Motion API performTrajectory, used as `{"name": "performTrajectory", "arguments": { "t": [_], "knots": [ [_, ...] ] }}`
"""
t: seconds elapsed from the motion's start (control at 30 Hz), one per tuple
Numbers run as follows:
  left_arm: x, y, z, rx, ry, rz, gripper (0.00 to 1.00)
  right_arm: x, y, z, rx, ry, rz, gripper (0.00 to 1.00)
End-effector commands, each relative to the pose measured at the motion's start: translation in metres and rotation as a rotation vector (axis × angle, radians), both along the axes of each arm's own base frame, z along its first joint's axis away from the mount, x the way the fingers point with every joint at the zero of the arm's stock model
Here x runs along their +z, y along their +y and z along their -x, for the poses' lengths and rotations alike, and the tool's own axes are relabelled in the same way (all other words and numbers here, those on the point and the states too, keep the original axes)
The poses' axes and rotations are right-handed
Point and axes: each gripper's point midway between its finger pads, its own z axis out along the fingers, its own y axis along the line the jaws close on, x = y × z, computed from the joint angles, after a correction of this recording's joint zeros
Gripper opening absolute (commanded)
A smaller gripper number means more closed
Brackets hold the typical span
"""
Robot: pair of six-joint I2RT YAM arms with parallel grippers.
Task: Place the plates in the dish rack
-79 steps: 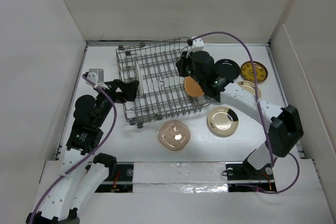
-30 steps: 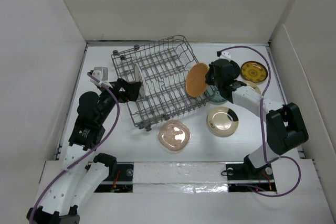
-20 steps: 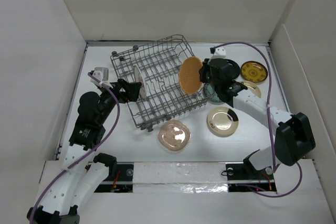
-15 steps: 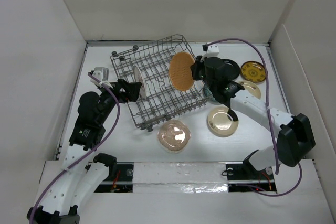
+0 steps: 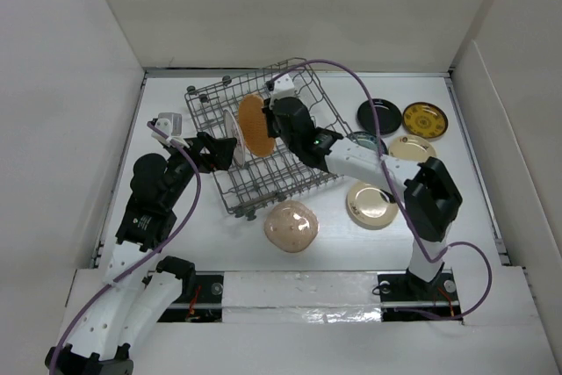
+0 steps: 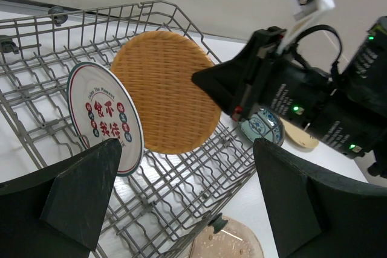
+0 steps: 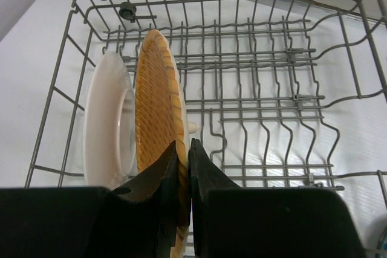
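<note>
The orange woven-look plate still leans over the rack's wires. My right gripper lowers toward the whitish plate (image 5: 234,136) (image 7: 110,122) next and tips the orange plate more upright.
The grey wire dish rack (image 5: 281,151) sits at mid-table, turned at an angle. My right gripper (image 5: 269,123) is shut on the rim of the orange woven-look plate (image 5: 253,126) and holds it on edge inside the rack, close beside a whitish plate (image 5: 231,134) that stands in the tines. The right wrist view shows the orange plate (image 7: 155,107) pinched between my right gripper's (image 7: 185,152) jaws, next to the whitish plate (image 7: 106,131). My left gripper (image 5: 213,151) is open at the rack's left side. In the left wrist view (image 6: 187,167) it faces both plates.
On the table lie a pinkish copper plate (image 5: 291,227) against the rack's near corner, a cream-gold plate (image 5: 372,203), a teal plate (image 5: 364,140) partly under my right arm, a black plate (image 5: 378,114), a yellow plate (image 5: 424,119) and a pale gold plate (image 5: 413,148). White walls stand close around.
My right gripper carried the orange plate from the rack's right side leftward over the rack to beside the whitish plate. The rack turned slightly earlier. My left arm stayed put.
</note>
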Motion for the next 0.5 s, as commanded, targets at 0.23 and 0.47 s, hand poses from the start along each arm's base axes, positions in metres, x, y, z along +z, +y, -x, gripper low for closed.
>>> {"name": "performTrajectory", "arguments": {
  "t": [0.23,0.47],
  "knots": [
    [0.015,-0.002,0.001,-0.015,-0.063,0.009,0.89,0.017,0.041,-0.012,-0.058,-0.084,0.041,0.0],
    [0.015,-0.002,0.002,-0.017,-0.065,0.009,0.89,0.003,0.051,-0.015,-0.146,-0.118,0.144,0.0]
  ]
}}
